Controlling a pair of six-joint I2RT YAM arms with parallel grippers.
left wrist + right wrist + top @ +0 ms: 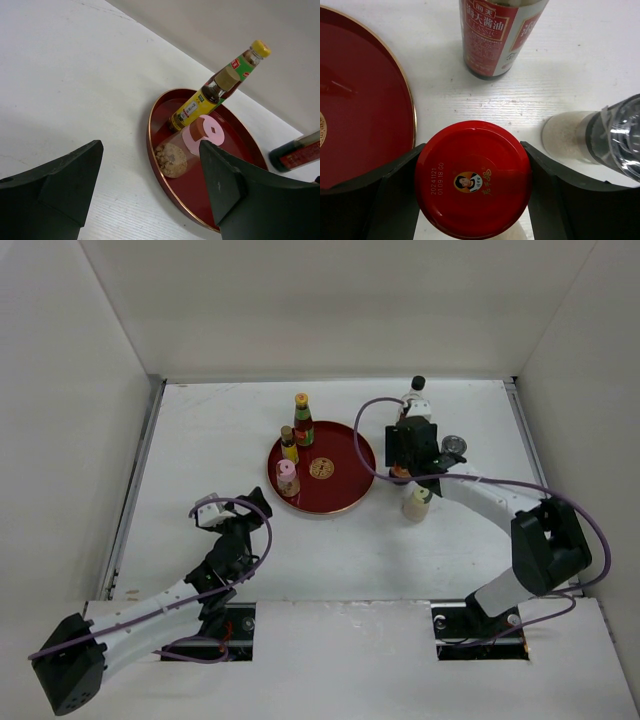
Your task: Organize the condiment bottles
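Observation:
My right gripper lifts the red-lidded jar outward over the tray's rim next, then lowers it beside the red sauce bottle, where the tray is empty.
A round red tray (340, 495) holds the green-yellow-capped red sauce bottle (302, 421), the yellow bottle (289, 446) and the pink-capped jar (287, 478). My right gripper (412, 462) is just right of the tray, shut on the red-lidded jar (472, 180), with a finger against each side of the lid. The tall black-capped bottle (417, 395), the grey-topped shaker (455, 448) and the small cream bottle (416, 503) stand close around it. My left gripper (238, 508) is open and empty, on the tray's left. The pink-capped jar (200, 135) lies ahead of it.
White walls enclose the table at the back and both sides. In the right wrist view the tray rim (412, 107) is close on the left, the dark tall bottle (492, 35) is ahead and the shaker (597, 137) is on the right.

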